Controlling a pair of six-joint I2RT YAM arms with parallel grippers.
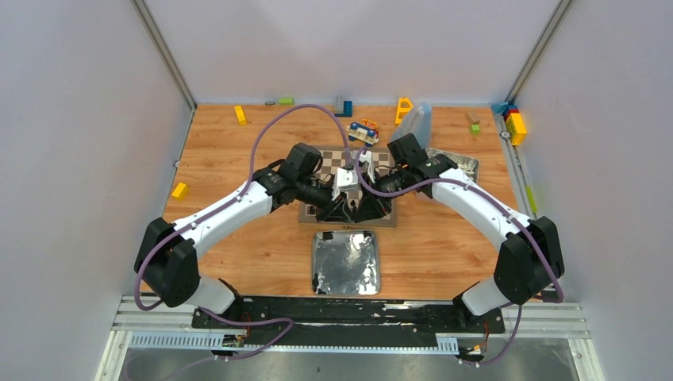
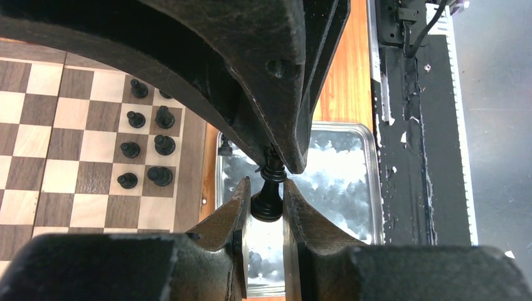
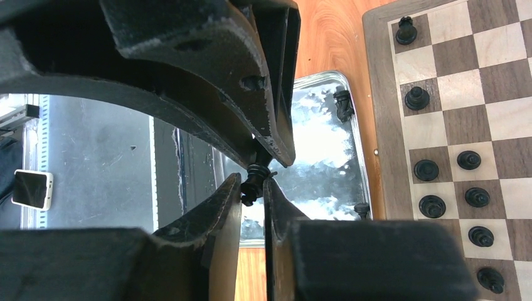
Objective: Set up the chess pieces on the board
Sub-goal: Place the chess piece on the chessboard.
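The black piece is held by both my grippers, so next I need to open my left gripper and back it away before my right gripper can set the piece on the empty light square (image 3: 424,133) beside the clustered near-row pieces.
Over the near edge of the chessboard (image 1: 384,163) my two grippers meet tip to tip. One black chess piece (image 2: 270,195) is held between them. My left gripper (image 2: 268,207) is shut on its round base. My right gripper (image 3: 253,188) is shut on its ringed upper end (image 3: 252,179). In the top view the left gripper (image 1: 336,208) and the right gripper (image 1: 363,208) hide the piece. Several black pieces (image 2: 164,145) stand in two rows at the board's (image 2: 63,157) near edge; they also show in the right wrist view (image 3: 433,170).
A silver tray (image 1: 346,262) lies in front of the board, below the grippers, with a few black pieces (image 3: 343,103) on it. A second tray (image 1: 464,163), a translucent container (image 1: 414,123) and coloured blocks (image 1: 240,115) lie at the back.
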